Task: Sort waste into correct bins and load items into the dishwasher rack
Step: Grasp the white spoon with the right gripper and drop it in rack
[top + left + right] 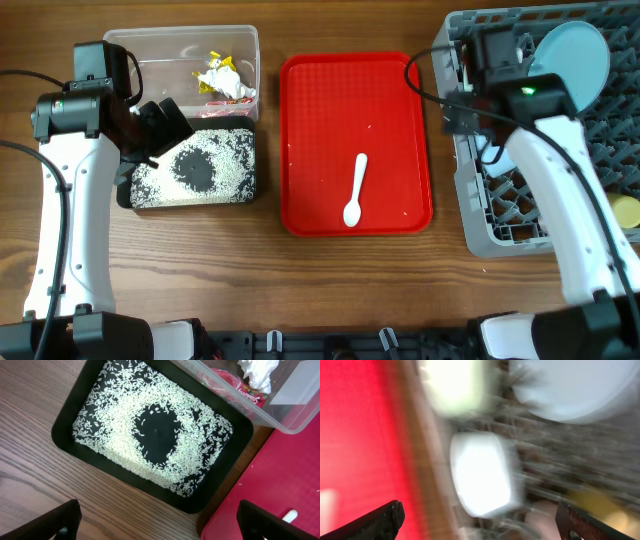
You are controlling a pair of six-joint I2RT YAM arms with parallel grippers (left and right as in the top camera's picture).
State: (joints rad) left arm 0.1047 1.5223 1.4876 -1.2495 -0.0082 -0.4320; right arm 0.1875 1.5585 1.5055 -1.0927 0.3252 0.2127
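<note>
The right gripper swings left in the overhead view next and down over this slim part, as the white spoon's neck (355, 195) lies that way below it.
The white spoon (354, 190) lies on the flat red tray (310, 130). The black tray (244, 190) holds loose white rice grains (200, 445). The clear tub (180, 45) behind it holds yellow and red wrappers and a crumpled white tissue (228, 80). The grey dishwasher rack (500, 235) at the right holds the light blue plate (575, 55) and a yellow cup (626, 209). My left gripper (160, 522) is open and empty over the black tray. My right gripper (482, 520) is open and empty over the rack's left side, near a white cup (480, 472); its view is blurred.
The red tray's corner (260, 485) lies right of the black tray in the left wrist view. Bare wooden table (300, 285) runs along the front. Black cables trail from both arms.
</note>
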